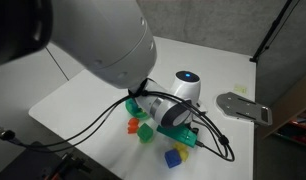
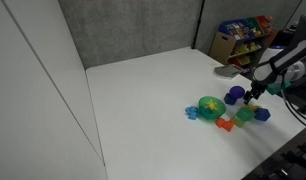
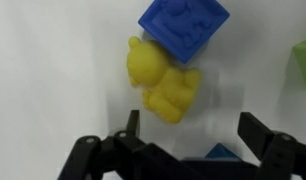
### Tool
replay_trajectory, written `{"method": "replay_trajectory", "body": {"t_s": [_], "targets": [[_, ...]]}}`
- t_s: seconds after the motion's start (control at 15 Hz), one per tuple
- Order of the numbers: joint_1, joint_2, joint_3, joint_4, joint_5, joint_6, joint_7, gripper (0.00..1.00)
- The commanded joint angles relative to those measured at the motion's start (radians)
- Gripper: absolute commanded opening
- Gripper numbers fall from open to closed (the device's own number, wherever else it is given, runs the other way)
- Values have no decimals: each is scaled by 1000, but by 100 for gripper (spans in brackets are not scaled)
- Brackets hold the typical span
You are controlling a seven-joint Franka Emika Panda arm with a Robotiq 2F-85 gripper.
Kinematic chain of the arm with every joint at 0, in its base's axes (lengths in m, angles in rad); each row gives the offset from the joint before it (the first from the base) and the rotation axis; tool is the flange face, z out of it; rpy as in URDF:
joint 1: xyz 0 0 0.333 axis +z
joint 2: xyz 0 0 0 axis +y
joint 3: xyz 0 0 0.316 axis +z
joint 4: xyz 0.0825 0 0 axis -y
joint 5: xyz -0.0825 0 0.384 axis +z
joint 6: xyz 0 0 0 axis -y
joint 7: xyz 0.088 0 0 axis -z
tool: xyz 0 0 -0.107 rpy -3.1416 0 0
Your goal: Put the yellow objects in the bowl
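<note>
My gripper lowers its fingers toward the blue block and around the near end of the yellow piece (image 1: 183, 149) next, since the block leaves that end free.
In the wrist view a yellow toy piece (image 3: 163, 85) lies on the white table and touches a blue block (image 3: 183, 30) beyond it. My gripper (image 3: 193, 135) hangs above the yellow piece, open and empty, with a finger on each side of the bare table just short of it. In an exterior view the green bowl (image 2: 210, 105) stands left of the gripper (image 2: 255, 97), with a yellowish spot inside it. In an exterior view the yellow piece (image 1: 183, 149) sits next to the blue block (image 1: 173, 157), below the arm.
An orange piece (image 2: 226, 124), a green cube (image 2: 245, 115) and a purple ball (image 2: 234, 96) lie near the bowl. A green corner (image 3: 305, 60) shows at the wrist view's right edge. Cables hang from the arm. A grey plate (image 1: 243, 106) lies at the table's edge.
</note>
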Motion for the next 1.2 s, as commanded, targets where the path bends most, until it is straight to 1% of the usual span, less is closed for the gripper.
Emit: {"method": "replay_trajectory", "body": {"t_s": [0.0, 0.33, 0.8, 0.87, 0.93, 1.07, 1.13], "targets": [[-14, 46, -7, 46, -39, 4, -20, 100], [-7, 82, -16, 53, -71, 30, -15, 100], [14, 128, -37, 51, -123, 111, 2, 100], [15, 130, -38, 50, -128, 117, 2, 75], [17, 131, -40, 49, -131, 123, 3, 75], [26, 128, -49, 43, -135, 136, 14, 56], [28, 120, -50, 38, -135, 139, 17, 49]]}}
